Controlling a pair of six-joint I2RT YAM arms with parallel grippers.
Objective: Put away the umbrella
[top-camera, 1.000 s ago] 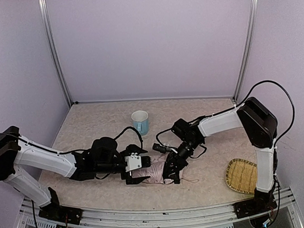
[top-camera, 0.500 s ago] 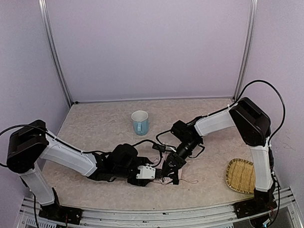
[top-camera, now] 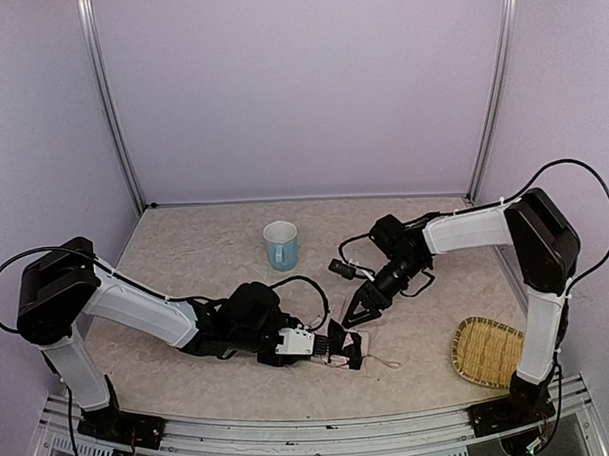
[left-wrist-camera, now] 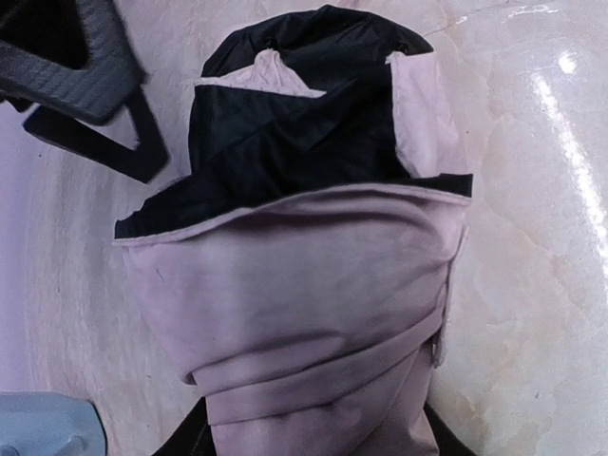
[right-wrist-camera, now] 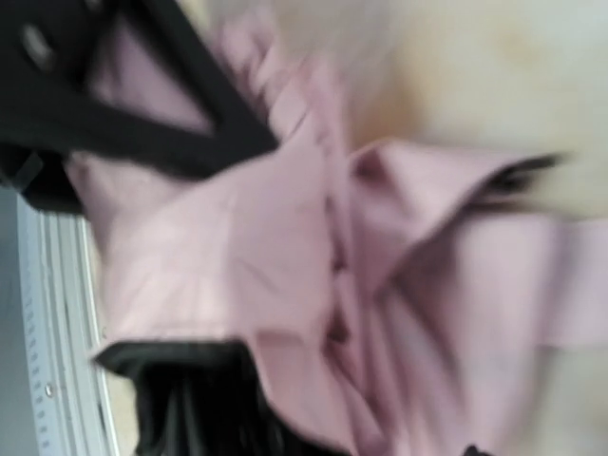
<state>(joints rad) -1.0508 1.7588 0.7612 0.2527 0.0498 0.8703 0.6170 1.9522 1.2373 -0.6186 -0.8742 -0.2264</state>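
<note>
The piece of pink fabric sticks outward from the bundle, so next I should move my right gripper outward and lower it onto the pink piece's far end (top-camera: 345,305) (right-wrist-camera: 583,285) to close.
The umbrella (top-camera: 347,349) lies folded on the table near the front edge, a pale pink bundle with black lining showing at its far end (left-wrist-camera: 294,114). My left gripper (top-camera: 327,345) reaches in from the left and is shut on the bundle. In the left wrist view the pink fabric (left-wrist-camera: 304,275) narrows between my dark fingers (left-wrist-camera: 180,440) at the bottom. My right gripper (top-camera: 359,308) hangs open just behind the umbrella, apart from it. The right wrist view is blurred and shows pink folds (right-wrist-camera: 313,266). A thin strap (top-camera: 386,362) trails to the right.
A pale blue mug (top-camera: 280,244) stands behind the left arm. A woven bamboo basket (top-camera: 484,350) sits at the front right. The metal rail (top-camera: 311,428) runs close in front of the umbrella.
My right gripper has opened, let go of the umbrella and drawn back up and to the right. My left gripper has closed down on the bundle.
</note>
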